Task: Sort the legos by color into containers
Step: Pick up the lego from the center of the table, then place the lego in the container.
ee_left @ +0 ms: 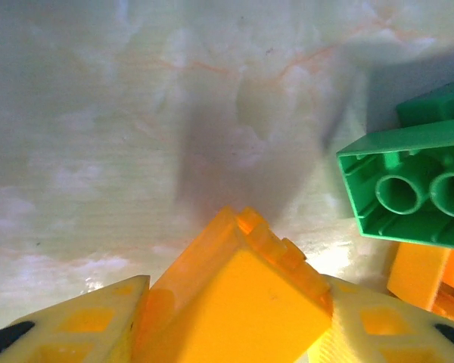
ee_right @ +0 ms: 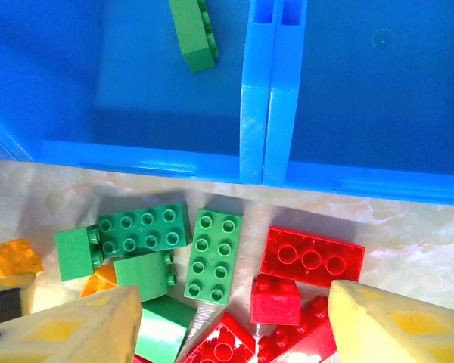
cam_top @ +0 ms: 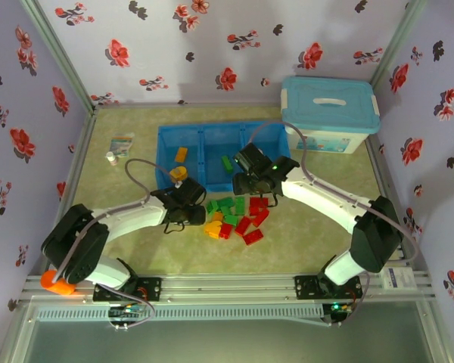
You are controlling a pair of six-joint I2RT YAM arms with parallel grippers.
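I will next lift the matching yellow-orange brick outward with my left gripper, over the front side of the orange bricks' section of the tray, and let it go, because that section lies outward of my left gripper.
The blue tray (cam_top: 212, 134) has three compartments; two orange bricks (cam_top: 181, 154) lie in the left one and one green brick (ee_right: 193, 34) in the middle one. Loose green (cam_top: 225, 204), red (cam_top: 254, 236) and yellow-orange (cam_top: 213, 227) legos lie in a pile just in front of the tray. At the pile's left edge, my left gripper (ee_left: 234, 336) is shut on a yellow-orange brick (ee_left: 242, 302), close to the table beside an upturned green brick (ee_left: 416, 189). My right gripper (ee_right: 234, 321) hangs open over the pile near the tray's front wall (ee_right: 268, 162), above green (ee_right: 214, 255) and red (ee_right: 312, 255) bricks.
A white storage box with a light-blue lid (cam_top: 329, 113) stands at the back right beside the tray. A small bottle (cam_top: 112, 158) and a printed packet (cam_top: 122, 144) lie left of the tray. Floral walls close in the table on three sides.
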